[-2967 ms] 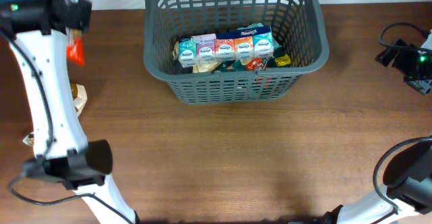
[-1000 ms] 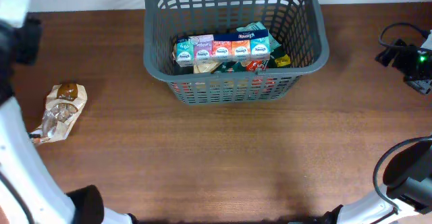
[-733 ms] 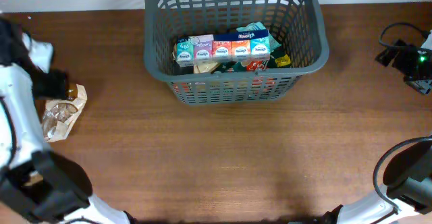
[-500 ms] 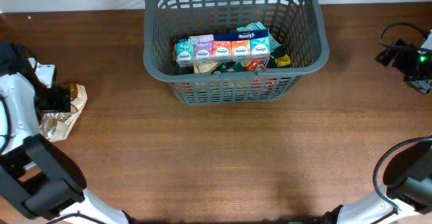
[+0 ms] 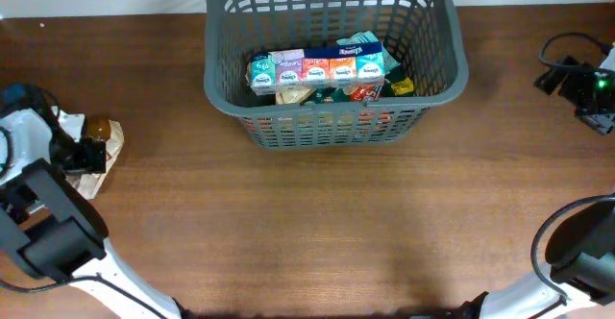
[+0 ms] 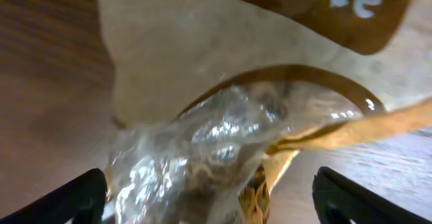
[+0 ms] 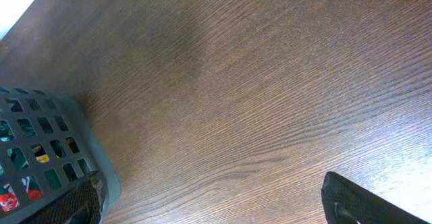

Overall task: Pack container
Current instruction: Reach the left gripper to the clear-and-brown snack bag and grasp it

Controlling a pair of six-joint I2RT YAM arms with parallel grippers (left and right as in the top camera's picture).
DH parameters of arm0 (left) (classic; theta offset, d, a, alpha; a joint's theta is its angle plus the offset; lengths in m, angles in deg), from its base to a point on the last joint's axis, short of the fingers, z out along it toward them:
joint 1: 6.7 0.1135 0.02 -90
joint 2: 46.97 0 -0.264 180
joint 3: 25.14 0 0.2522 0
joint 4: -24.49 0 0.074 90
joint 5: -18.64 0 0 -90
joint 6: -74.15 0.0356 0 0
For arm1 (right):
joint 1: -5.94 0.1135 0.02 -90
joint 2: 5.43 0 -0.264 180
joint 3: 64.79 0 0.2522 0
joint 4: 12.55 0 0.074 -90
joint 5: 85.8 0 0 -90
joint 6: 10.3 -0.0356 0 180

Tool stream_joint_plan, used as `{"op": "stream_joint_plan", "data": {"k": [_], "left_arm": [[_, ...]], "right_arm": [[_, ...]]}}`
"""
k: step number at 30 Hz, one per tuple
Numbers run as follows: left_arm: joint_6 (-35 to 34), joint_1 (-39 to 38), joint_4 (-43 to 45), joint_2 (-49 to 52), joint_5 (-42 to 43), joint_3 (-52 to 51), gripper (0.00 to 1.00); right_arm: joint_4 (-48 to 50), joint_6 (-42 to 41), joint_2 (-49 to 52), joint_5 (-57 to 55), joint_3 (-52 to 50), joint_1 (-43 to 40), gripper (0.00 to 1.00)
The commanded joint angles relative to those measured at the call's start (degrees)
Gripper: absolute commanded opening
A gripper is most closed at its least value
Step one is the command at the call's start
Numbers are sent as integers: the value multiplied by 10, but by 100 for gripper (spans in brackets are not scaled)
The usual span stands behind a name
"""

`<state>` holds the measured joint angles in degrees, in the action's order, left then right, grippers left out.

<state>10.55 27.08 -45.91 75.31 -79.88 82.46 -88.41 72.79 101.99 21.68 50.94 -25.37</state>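
My left gripper's open fingers are already on both sides of the crinkled clear window of the tan snack bag [image 5: 106,141]. Next I need to lower the gripper onto that window and close it.
The container [image 5: 332,127], a dark grey lattice basket, stands at the back middle of the table. It holds a row of small coloured packs [image 5: 317,69] on top of other packets. A tan snack bag [image 5: 106,141] with a clear window lies on the table at the far left. My left gripper [image 5: 85,156] hovers right over it. In the left wrist view the bag [image 6: 223,136] fills the frame, and the left gripper [image 6: 212,204] is open, its fingers either side of the bag. My right gripper [image 7: 216,207] is open above bare wood, beside the basket's corner [image 7: 40,143].
The right arm's wrist [image 5: 586,84] with its cable sits at the far right edge of the wooden table [image 5: 317,223]. The left arm's white links [image 5: 48,233] run along the left edge down to the front.
My left arm has swung down at the table's left side onto the tan bag, and its jaws have spread wider. The basket, its contents and the right arm have not moved.
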Motion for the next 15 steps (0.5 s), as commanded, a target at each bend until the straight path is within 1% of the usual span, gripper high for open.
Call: {"op": "stream_joint_plan", "data": {"k": [1,3,8,9,10,11,12,15], "left_arm": [[16,1,9,19,8,-2,76],[16,1,11,27,8,-2,71],[16,1,9,49,23,-5,67],[16,1,9,50,23,-6,50],[15,1,9,50,23,-6,37],[15,1,6,50,23,-6,4],[14,1,0,50,23,-3,2],[-19,0,-24,44,24,21,2]], "right_arm": [[0,0,-9,3,-3,2,99],[0,0,-9,3,-3,2,99],[0,0,-9,3,-3,2,99],[0,0,-9,3,-3,2,99],[0,0,-9,3,-3,2,99],[0,0,-9,3,-3,2,99],[0,0,-9,3,-3,2,99],[0,0,-9,3,-3,2,99]]}}
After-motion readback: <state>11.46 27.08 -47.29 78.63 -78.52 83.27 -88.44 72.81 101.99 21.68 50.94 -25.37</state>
